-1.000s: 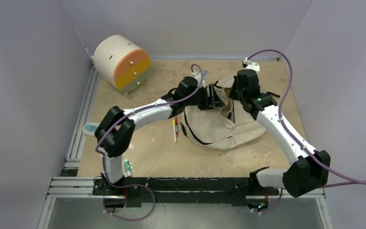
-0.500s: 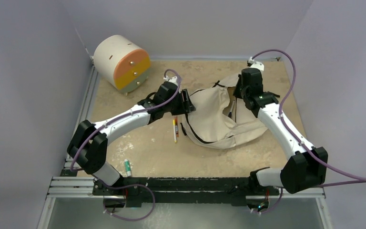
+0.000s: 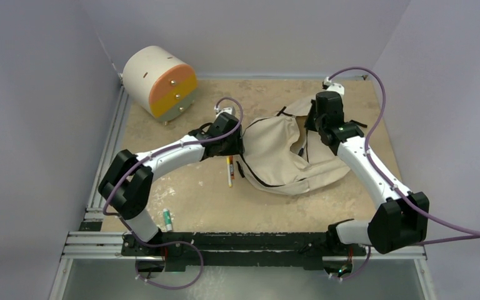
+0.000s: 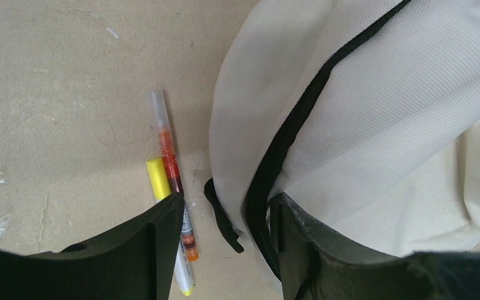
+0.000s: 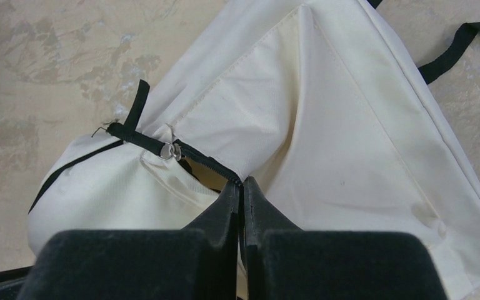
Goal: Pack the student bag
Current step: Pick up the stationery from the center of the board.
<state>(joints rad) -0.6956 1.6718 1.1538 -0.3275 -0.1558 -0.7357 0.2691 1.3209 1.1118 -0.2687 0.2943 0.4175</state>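
Note:
My left gripper draws back and down around the yellow highlighter's white body (image 3: 229,177) next, still outside the bag (image 3: 281,159), since the highlighter lies below and back toward my base.
The student bag (image 3: 281,159), beige with black zipper lines, lies slumped in the middle of the table. My right gripper (image 3: 308,128) is shut on its fabric right at the zipper's edge (image 5: 240,182), beside the metal zipper pull (image 5: 172,150). My left gripper (image 3: 237,142) hangs open over the bag's left edge. Between its jaws in the left wrist view (image 4: 226,203) lie the black zipper line (image 4: 287,137) and a short black tab. A yellow highlighter (image 4: 158,180) and an orange pen (image 4: 170,156) lie side by side just left of the bag (image 4: 381,112).
A cream cylindrical drawer unit (image 3: 160,81) with an orange front stands at the back left. The two pens (image 3: 229,170) lie on the table beside the bag. A green-capped marker (image 3: 168,219) lies near the front left rail. Black straps (image 5: 456,50) trail from the bag's far side.
My left arm has drawn back leftward from over the bag's opening to its left edge. The right gripper has kept its pinch on the bag and barely moved.

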